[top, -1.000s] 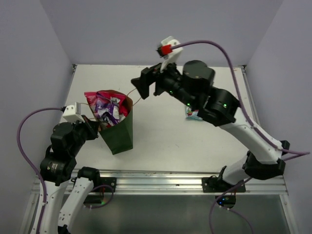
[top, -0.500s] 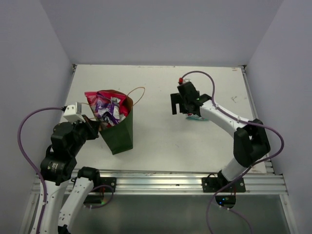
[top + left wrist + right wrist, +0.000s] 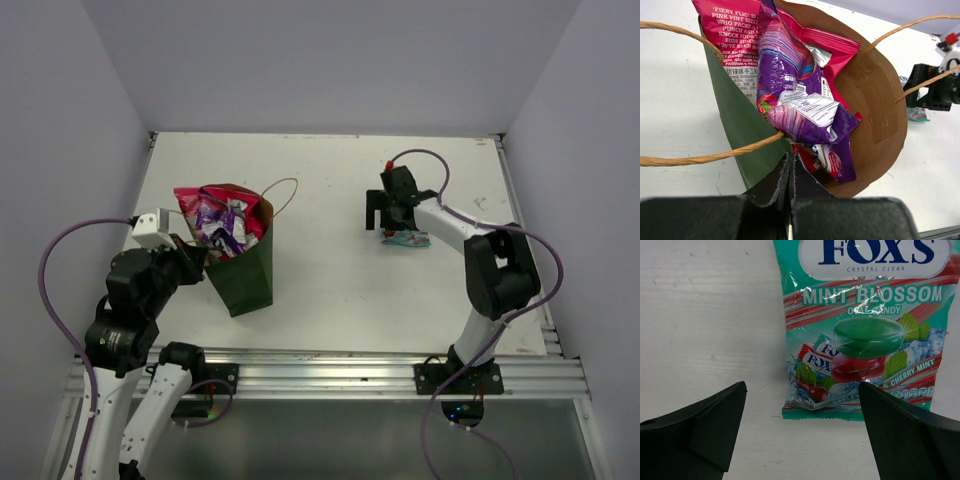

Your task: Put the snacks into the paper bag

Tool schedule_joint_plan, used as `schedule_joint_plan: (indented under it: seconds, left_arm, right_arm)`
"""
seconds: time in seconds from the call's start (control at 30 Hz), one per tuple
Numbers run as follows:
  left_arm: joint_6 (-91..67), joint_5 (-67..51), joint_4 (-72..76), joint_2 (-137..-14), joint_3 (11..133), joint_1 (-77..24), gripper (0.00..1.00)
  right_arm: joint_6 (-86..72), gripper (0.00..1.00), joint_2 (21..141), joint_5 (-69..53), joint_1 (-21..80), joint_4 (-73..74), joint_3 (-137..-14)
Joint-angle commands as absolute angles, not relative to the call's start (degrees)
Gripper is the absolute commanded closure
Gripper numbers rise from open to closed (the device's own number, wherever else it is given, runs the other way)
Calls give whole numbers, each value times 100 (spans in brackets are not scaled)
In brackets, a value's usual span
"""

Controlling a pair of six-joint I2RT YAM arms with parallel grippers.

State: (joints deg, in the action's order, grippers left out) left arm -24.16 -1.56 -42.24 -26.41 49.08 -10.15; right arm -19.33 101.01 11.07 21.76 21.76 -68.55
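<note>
My right gripper lowers onto the cherry-printed corner (image 3: 388, 237) (image 3: 809, 394) of the teal mint packet next and closes, since that corner lies below it, between its open fingers.
The dark green paper bag (image 3: 243, 280) stands upright at the left, its brown inside (image 3: 875, 100) showing in the left wrist view. Inside it lean a red packet (image 3: 837, 47), a purple packet (image 3: 790, 80) and, lower down, one with red and white print (image 3: 826, 159). My left gripper (image 3: 791, 159) is shut on the bag's near rim (image 3: 765, 175). It shows again as the left gripper (image 3: 196, 262) in the top view. A teal mint packet (image 3: 865, 325) lies flat on the table, the same teal packet (image 3: 409, 239) at the right. My right gripper (image 3: 802, 425) hangs open just over its lower edge; from above, the right gripper (image 3: 386, 220) sits beside it.
Thin tan loop handles (image 3: 700, 159) arch out from the bag's mouth, one handle (image 3: 283, 192) reaching toward the table's middle. White tabletop (image 3: 330, 270) lies between the bag and the teal packet. The table's right edge (image 3: 520, 220) runs close to the right arm.
My right arm has swung away from above the bag, rightward and down to the teal packet, its jaws spreading wider. The left gripper and the bag have not moved.
</note>
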Motion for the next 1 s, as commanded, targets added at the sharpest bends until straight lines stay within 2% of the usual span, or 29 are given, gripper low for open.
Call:
schedule_joint_plan:
  seconds: [0.0,0.23,0.3,0.33,0.37,0.43,0.47,0.53,0.57,0.73,0.77,0.97]
  left_arm:
    - [-2250,-202,-4306,-2751,4869,-1011,100]
    - [-2232,-237,-4272,-2786,4852,-1011,100]
    - [-2241,-237,-4263,-2786,4852,-1019,100]
    - [-2233,-237,-4263,-2777,4852,-1011,100]
    - [-2241,-229,-4263,-2777,4852,-1011,100]
    - [-2232,-237,-4271,-2777,4852,-1011,100]
    - [-2232,-229,-4280,-2777,4860,-1011,100]
    - [-2215,-229,-4280,-2760,4860,-1011,100]
    - [-2215,-211,-4289,-2768,4869,-1011,100]
    - [-2206,-237,-4272,-2768,4852,-1011,100]
    - [-2206,-237,-4280,-2769,4852,-1011,100]
    - [-2224,-307,-4201,-2769,4790,-1011,100]
  right_arm:
    - [-1820,2,10353,1362,2127,2030,-7031]
    - [-1749,3,10652,1757,2118,1942,-7040]
    - [-1732,8,10731,1784,2118,1951,-7058]
    - [-1731,12,10801,1784,2118,1951,-7058]
    - [-1731,25,10845,1784,2118,1951,-7058]
    - [-1740,39,10898,1784,2118,1969,-7049]
    - [-1740,53,10925,1775,2118,1969,-7040]
    - [-1758,67,10907,1749,2109,1969,-6979]
    - [-1758,79,10890,1749,2109,1960,-6952]
    - [-1670,93,10460,1661,2118,2039,-6855]
    - [-1635,100,10328,1592,2127,2083,-6864]
    - [-1494,100,8685,371,2433,1978,-7432]
